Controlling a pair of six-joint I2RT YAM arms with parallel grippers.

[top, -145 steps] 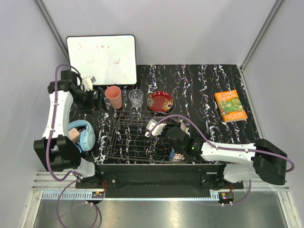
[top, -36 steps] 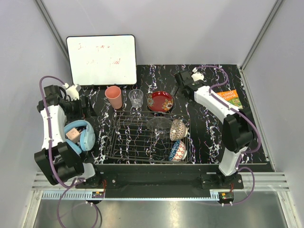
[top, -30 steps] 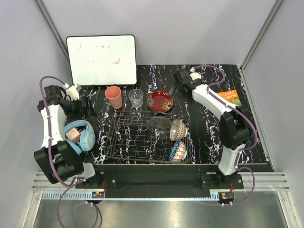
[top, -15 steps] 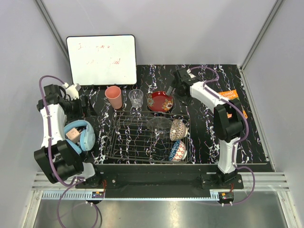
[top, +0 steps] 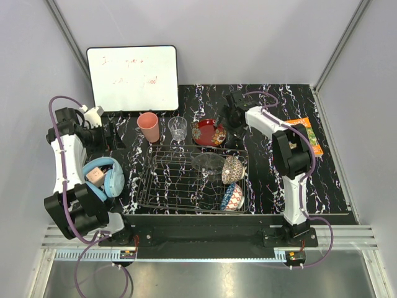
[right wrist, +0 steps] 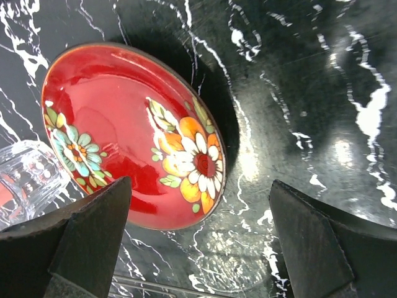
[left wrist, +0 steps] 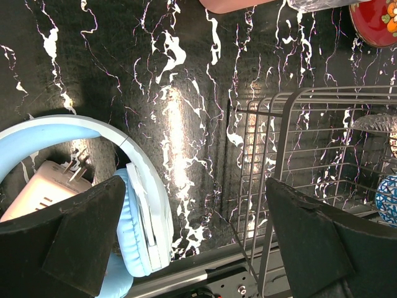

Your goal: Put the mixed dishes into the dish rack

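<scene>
Next, the right gripper moves down onto the red plate's rim [top: 224,136] [right wrist: 224,179] beside the orange flower and closes, because that rim already runs between its open fingers.
The dish rack [top: 186,180] holds a clear glass bowl [top: 208,162], a beige speckled bowl [top: 232,169] and a blue patterned bowl [top: 232,197]. Behind it stand a salmon-pink cup [top: 147,126], a glass tumbler [top: 178,128] and the red plate [top: 208,132]. My right gripper [top: 231,127] hangs open over the plate's right edge; the plate [right wrist: 130,161] lies between and beyond its fingers [right wrist: 200,186], the tumbler [right wrist: 25,177] at left. My left gripper [top: 113,138] is open, left of the cup, empty [left wrist: 193,186] above bare table, with the rack's corner [left wrist: 298,155] under its right finger.
Light-blue headphones [top: 105,177] lie left of the rack, around a pale plug adapter. An orange book [top: 307,133] lies at the right, partly under the right arm. A whiteboard [top: 132,77] leans at the back left.
The right arm left the rack, swung round the back right and came leftward until its open gripper stands over the plate's right edge. The left gripper has barely shifted.
</scene>
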